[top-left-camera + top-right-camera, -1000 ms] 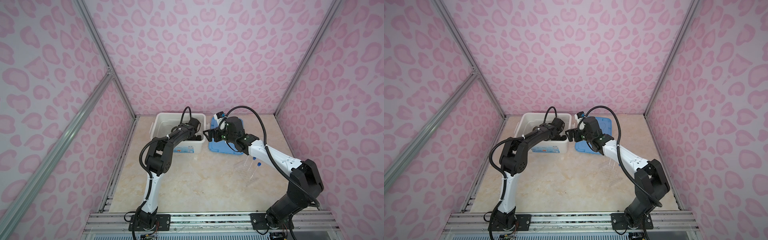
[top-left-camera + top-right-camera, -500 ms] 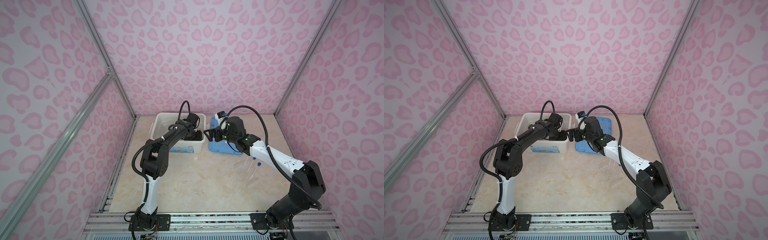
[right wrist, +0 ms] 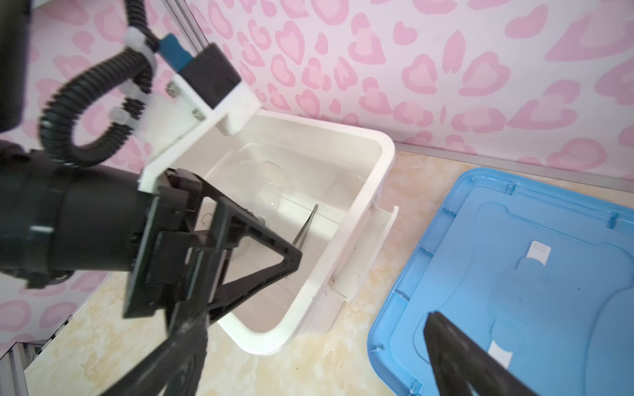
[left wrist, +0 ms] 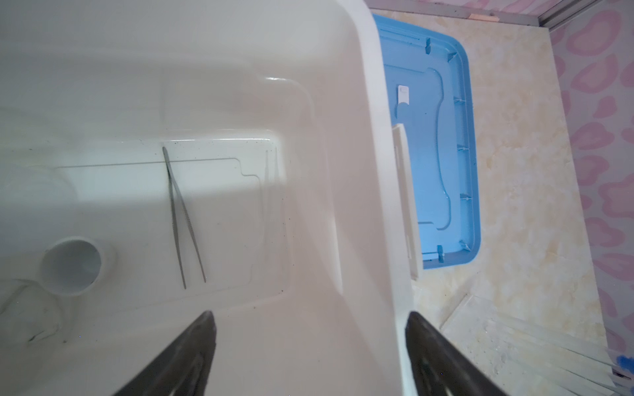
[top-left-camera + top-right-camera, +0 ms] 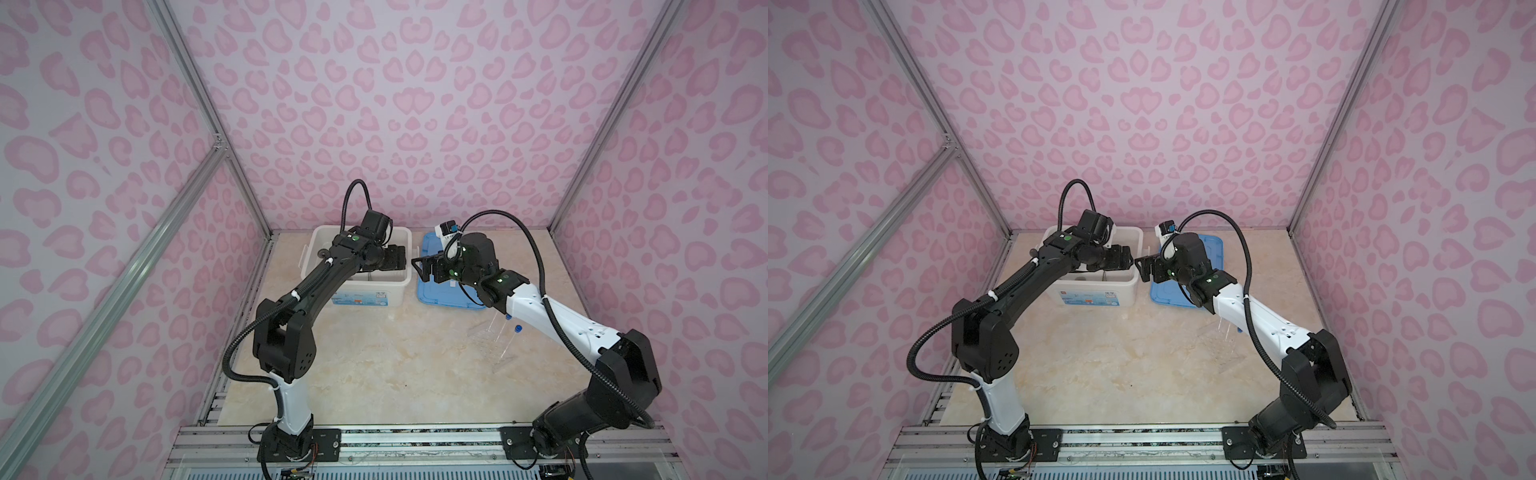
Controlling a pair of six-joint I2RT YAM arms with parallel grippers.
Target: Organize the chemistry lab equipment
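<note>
I need to swing my right gripper across the blue lid next, tip it downward and lower it over the lid's edge farthest from the bin (image 5: 1222,257), because the bare tabletop beside the edge leaves room for my fingers.
My left gripper (image 5: 398,258) (image 4: 310,319) stands open above the right end of the white bin (image 5: 399,286), with nothing between its fingers. On the bin floor lie metal tweezers (image 4: 183,219), a thin glass rod (image 4: 274,205) beside the wall, a small white cup (image 4: 72,265) and clear glassware (image 3: 271,185). My right gripper (image 5: 422,268) (image 3: 314,322) is open too, hovering over the gap between the bin and the blue lid (image 5: 449,293). The clear tube rack (image 5: 494,338) with blue-capped test tubes (image 5: 517,329) stands on the table under my right forearm.
The two grippers face each other closely at the bin's right rim (image 3: 346,240). The bin and the lid (image 5: 1183,291) sit side by side at the back wall. Pink patterned walls close in three sides, with a metal rail (image 5: 374,440) along the front.
My left wrist has lifted over the bin and its jaws have opened wide. The right arm has hardly moved.
</note>
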